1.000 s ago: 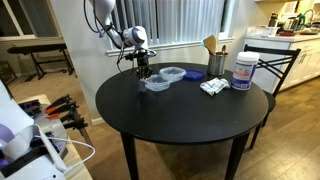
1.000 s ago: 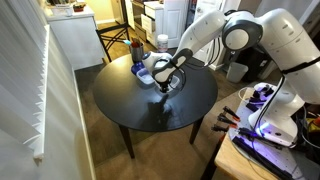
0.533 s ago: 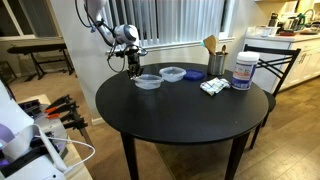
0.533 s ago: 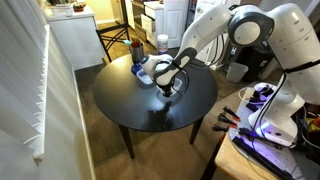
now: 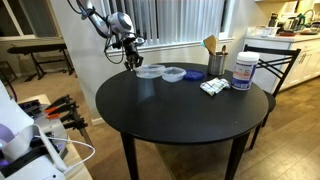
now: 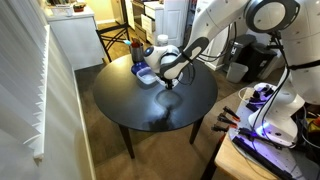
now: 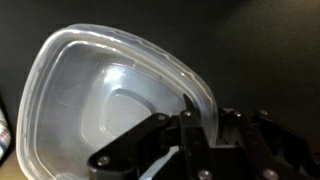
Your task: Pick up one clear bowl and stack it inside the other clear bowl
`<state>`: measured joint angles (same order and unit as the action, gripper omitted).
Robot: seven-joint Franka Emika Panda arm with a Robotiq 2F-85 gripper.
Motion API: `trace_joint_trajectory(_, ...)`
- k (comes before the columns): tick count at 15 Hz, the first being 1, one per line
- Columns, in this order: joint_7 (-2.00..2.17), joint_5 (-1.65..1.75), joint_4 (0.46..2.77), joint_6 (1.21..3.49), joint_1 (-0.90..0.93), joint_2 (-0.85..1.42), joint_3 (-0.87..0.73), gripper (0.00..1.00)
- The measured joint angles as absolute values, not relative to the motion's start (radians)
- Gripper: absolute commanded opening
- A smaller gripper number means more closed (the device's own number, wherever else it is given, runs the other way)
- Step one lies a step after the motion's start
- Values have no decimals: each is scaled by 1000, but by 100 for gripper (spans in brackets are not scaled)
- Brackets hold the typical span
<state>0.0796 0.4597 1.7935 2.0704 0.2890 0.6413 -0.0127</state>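
The held bowl still hangs beside the other clear bowl. I will raise my gripper and move it outward over that other bowl, then lower it and release inside.
My gripper (image 5: 131, 58) is shut on the rim of the colourless-grey clear bowl (image 5: 150, 71) and holds it lifted above the round black table (image 5: 180, 125), at the back left. In the wrist view the bowl (image 7: 110, 90) fills the left and middle of the frame, and its rim is clamped between the fingers (image 7: 205, 125). The other clear bowl (image 5: 174, 74), with a faint bluish tint, sits on the table just to the right of the held one. In an exterior view the gripper (image 6: 171, 74) hangs over the table's far side.
A holder with wooden utensils (image 5: 216, 62), a white jar with a blue label (image 5: 243, 70) and a small folded checked cloth are at the table's back right. A black chair (image 5: 275, 60) is behind them. Blinds cover the window behind.
The gripper has lifted the colourless-grey bowl off the table and carried it up and slightly to the left, away from the bluish bowl. The bluish bowl has not moved.
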Motion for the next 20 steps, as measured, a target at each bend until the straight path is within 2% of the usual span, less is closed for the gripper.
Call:
trace_joint_trajectory(9, 40, 450, 1656, 2167, 145, 605, -30, 2)
trace_joint_trajectory(20, -44, 358, 1308, 2162, 125, 818, -2, 2)
